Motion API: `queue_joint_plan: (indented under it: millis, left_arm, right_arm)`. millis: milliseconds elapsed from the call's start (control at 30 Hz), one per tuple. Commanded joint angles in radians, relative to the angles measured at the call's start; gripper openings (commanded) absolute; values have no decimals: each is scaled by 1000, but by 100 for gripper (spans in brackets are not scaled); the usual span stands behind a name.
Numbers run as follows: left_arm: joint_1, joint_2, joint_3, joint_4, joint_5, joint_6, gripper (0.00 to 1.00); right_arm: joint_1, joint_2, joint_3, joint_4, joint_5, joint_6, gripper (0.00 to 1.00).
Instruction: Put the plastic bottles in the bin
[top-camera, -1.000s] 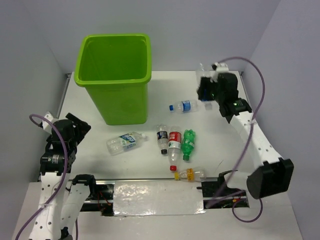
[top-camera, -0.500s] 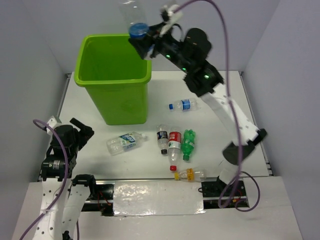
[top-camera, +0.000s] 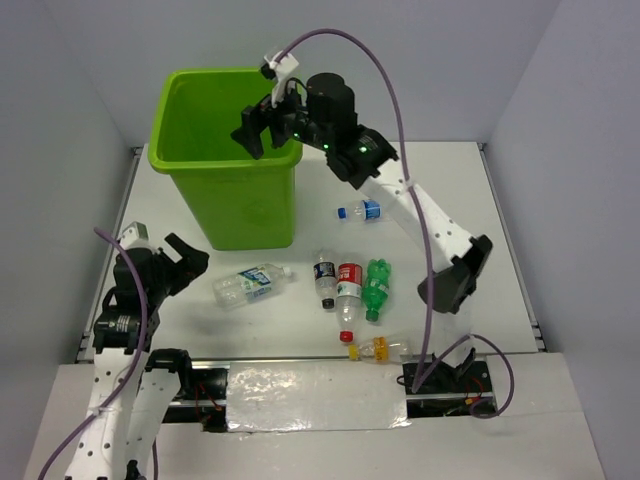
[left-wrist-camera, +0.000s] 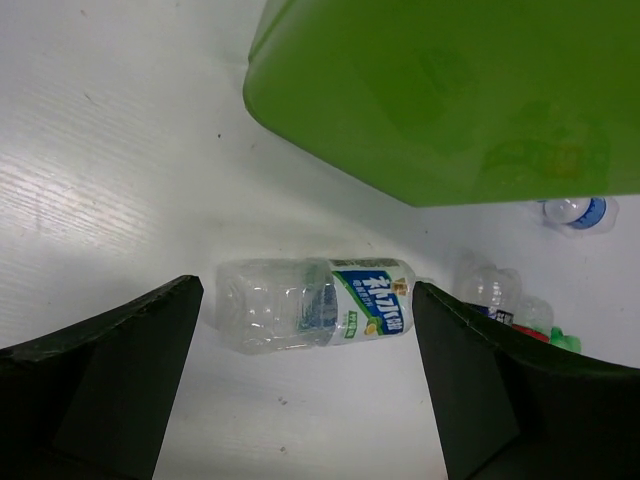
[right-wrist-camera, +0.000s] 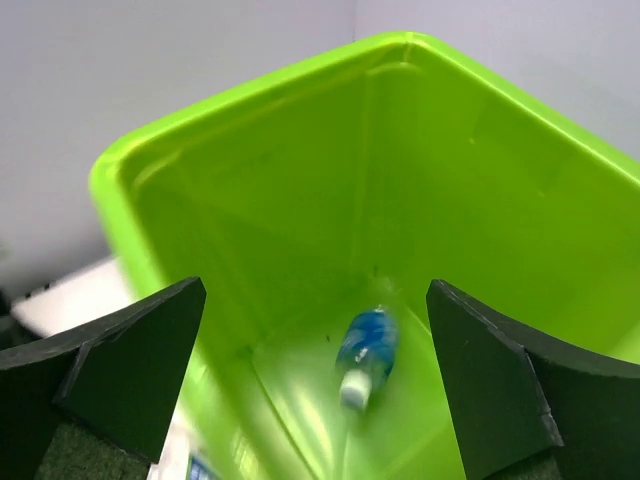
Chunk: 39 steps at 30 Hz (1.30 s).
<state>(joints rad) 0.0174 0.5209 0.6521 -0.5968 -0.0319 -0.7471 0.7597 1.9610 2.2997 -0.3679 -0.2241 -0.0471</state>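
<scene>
The bottle's clear base (top-camera: 231, 291) (left-wrist-camera: 266, 306) is below the left gripper, to its right in the top view, and points at one fingertip, so the robot will move the gripper over it, turn it and lower it.
The lime-green bin (top-camera: 225, 190) stands at the back left. My right gripper (top-camera: 258, 128) hovers over its open mouth, open and holding nothing (right-wrist-camera: 315, 370). Below it a blue-labelled plastic bottle (right-wrist-camera: 365, 355) is blurred near the bin's floor (right-wrist-camera: 300, 400). My left gripper (top-camera: 192, 258) is open just left of a clear bottle with a blue-green label (top-camera: 250, 285), which lies ahead of the open jaws (left-wrist-camera: 315, 315). More bottles lie on the table: blue label (top-camera: 368, 211), dark label (top-camera: 324, 278), red label (top-camera: 348, 290), green (top-camera: 376, 288), yellow (top-camera: 380, 348).
The bin's side wall (left-wrist-camera: 450, 100) fills the top of the left wrist view. White walls close in the table on the left, back and right. A shiny foil strip (top-camera: 315, 395) runs along the near edge between the arm bases.
My right gripper has opened above the bin and let go of the blue-labelled bottle, which has dropped inside. My left gripper has moved right, closer to the blue-green labelled bottle.
</scene>
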Motion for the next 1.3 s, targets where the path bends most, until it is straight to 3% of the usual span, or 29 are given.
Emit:
queue_joint_plan:
  millis: [0,200,233,433,700,1067,1267]
  left_arm:
    - [4,1,-32,101,64,35,99]
    - [-10,47,-132,219,152,20,99]
    - [-10,62,-141,235,147,15,99]
    - [-183,151,-239,408,70,9,99]
    - [-416,274,-255,488,-59,58,99]
    - [-658,372,-264,588,-37,195,99]
    - [-887,499,-200,539,-252,186,99]
  right_arm:
    - [1,-248,-78,-49,6,-66,100]
    - [-54,-589,-435,-56,42,-27,100]
    - [-65,-637,-567,-34,28,-19,100]
    - [-99,-973,-994,136,-7,15,100]
    - [-105,-1140,-1186,141,-6,46,100]
    - [-106,-1291,-1410,208,9,148,100]
    - [-106,-1343,-1477,211,35,161,100]
